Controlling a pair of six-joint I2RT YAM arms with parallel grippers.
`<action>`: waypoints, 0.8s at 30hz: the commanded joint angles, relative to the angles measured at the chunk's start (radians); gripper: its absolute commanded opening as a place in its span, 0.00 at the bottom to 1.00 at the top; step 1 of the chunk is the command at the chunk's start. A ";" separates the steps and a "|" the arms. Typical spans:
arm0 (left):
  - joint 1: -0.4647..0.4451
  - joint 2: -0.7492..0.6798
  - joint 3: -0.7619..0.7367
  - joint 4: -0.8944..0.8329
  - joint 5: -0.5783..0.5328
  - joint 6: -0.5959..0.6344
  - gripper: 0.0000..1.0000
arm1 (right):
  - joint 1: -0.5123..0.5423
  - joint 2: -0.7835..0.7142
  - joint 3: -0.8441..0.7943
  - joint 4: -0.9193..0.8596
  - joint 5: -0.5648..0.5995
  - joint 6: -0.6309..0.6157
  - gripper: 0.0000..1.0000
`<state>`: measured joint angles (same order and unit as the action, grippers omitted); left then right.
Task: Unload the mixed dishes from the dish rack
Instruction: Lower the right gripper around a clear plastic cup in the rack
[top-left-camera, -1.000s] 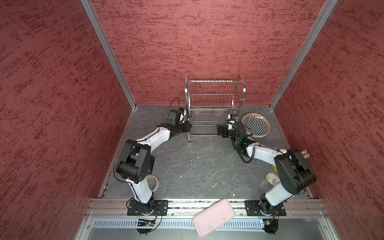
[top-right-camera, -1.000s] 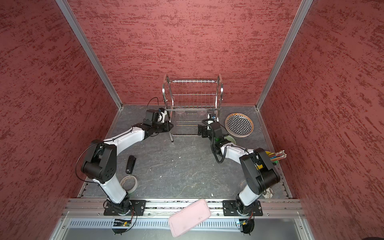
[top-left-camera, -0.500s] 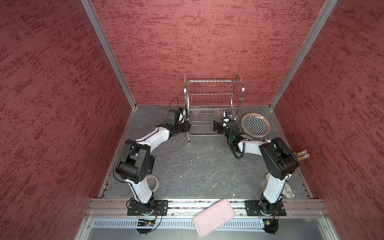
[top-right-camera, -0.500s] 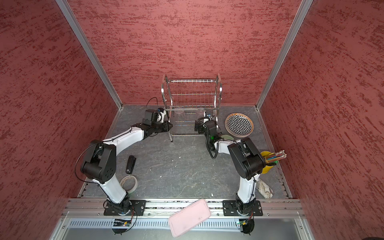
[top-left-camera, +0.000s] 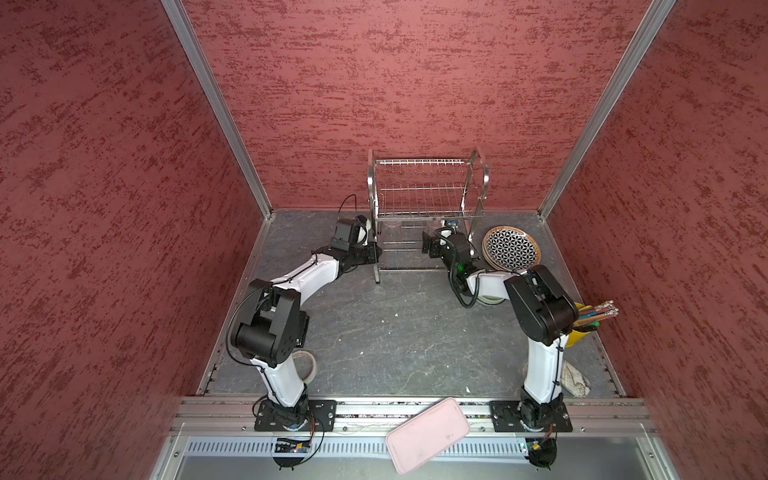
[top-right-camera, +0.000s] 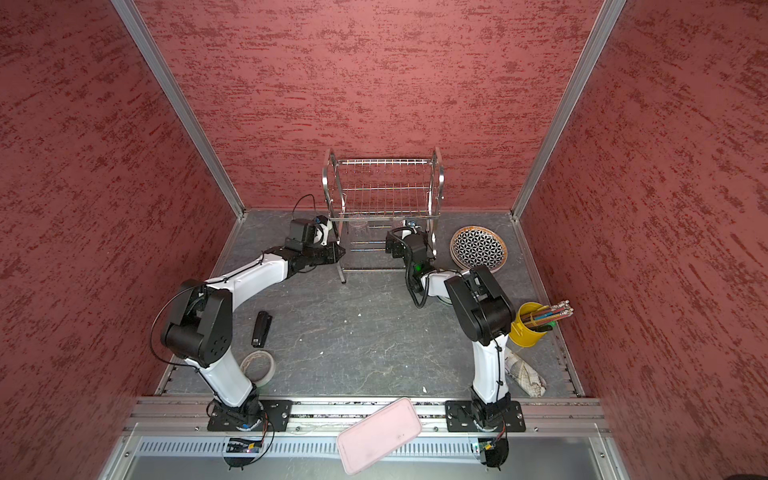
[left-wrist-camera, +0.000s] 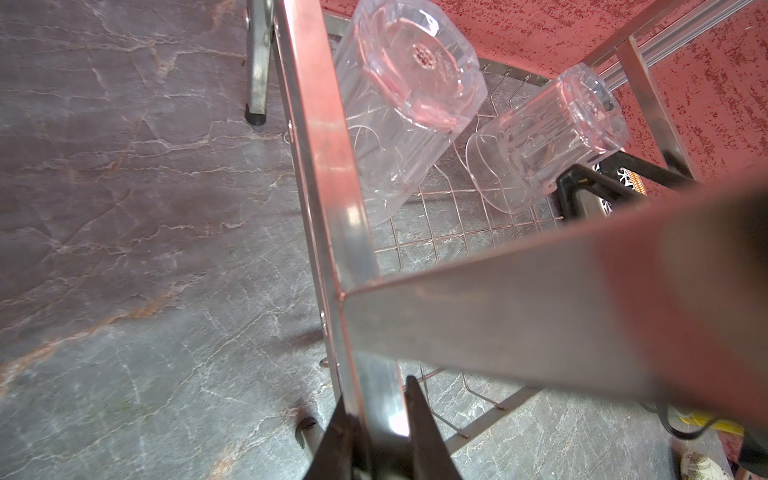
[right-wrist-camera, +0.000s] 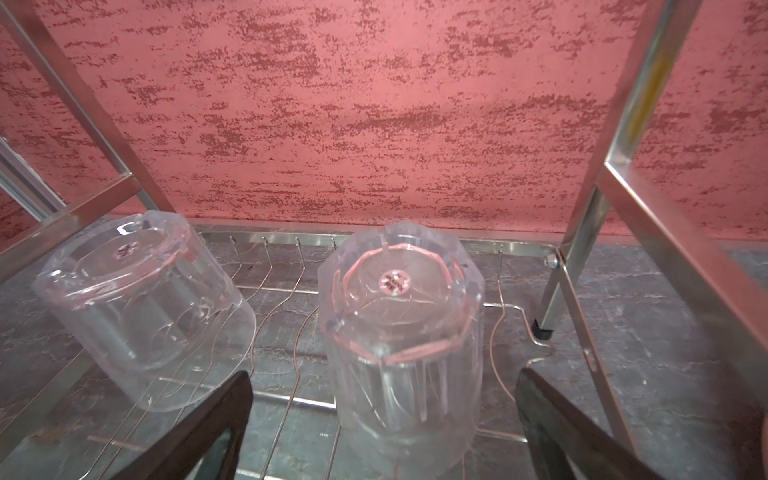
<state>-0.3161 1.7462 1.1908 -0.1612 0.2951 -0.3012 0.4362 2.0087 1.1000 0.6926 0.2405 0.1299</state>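
The clear cup stands centred between the parted fingers, so next my right gripper will push outward until its open fingers are on either side of that cup's sides, then close.
The dish rack (top-left-camera: 428, 187) (top-right-camera: 384, 187) stands at the back wall, its top tier bare. My left gripper (top-left-camera: 374, 253) (left-wrist-camera: 376, 395) is shut on the rack's left front upright (left-wrist-camera: 328, 124). Two clear cups sit upside down on the lower tier. My right gripper (top-left-camera: 426, 245) (right-wrist-camera: 382, 376) is open, its fingers wide on either side of the right-hand cup (right-wrist-camera: 399, 332) (left-wrist-camera: 548, 137) without touching it. The other cup (right-wrist-camera: 137, 299) (left-wrist-camera: 399, 95) leans to its left. The black-and-white geometric plate (top-left-camera: 511, 248) (top-right-camera: 478, 248) lies on the table right of the rack.
A pink tray (top-left-camera: 428, 434) rests across the front rail. A yellow cup of sticks (top-right-camera: 530, 324) and crumpled paper (top-right-camera: 523, 374) are at the right edge. A tape roll (top-right-camera: 257, 368) and a black object (top-right-camera: 262, 328) lie near the left arm's base.
My right gripper has moved left from beside the plate into the rack's lower tier, and its elbow has swung in. The left arm has not moved.
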 joint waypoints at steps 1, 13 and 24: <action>0.015 -0.051 0.012 0.008 0.012 -0.019 0.16 | 0.002 0.030 0.046 -0.001 0.042 -0.019 0.99; 0.016 -0.051 0.026 0.000 0.016 -0.013 0.16 | 0.001 0.123 0.205 -0.102 0.105 -0.029 0.97; 0.017 -0.053 0.018 0.002 0.012 -0.012 0.17 | -0.003 0.159 0.271 -0.156 0.098 -0.023 0.84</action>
<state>-0.3161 1.7462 1.1912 -0.1631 0.2951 -0.3000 0.4355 2.1574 1.3495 0.5552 0.3187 0.1043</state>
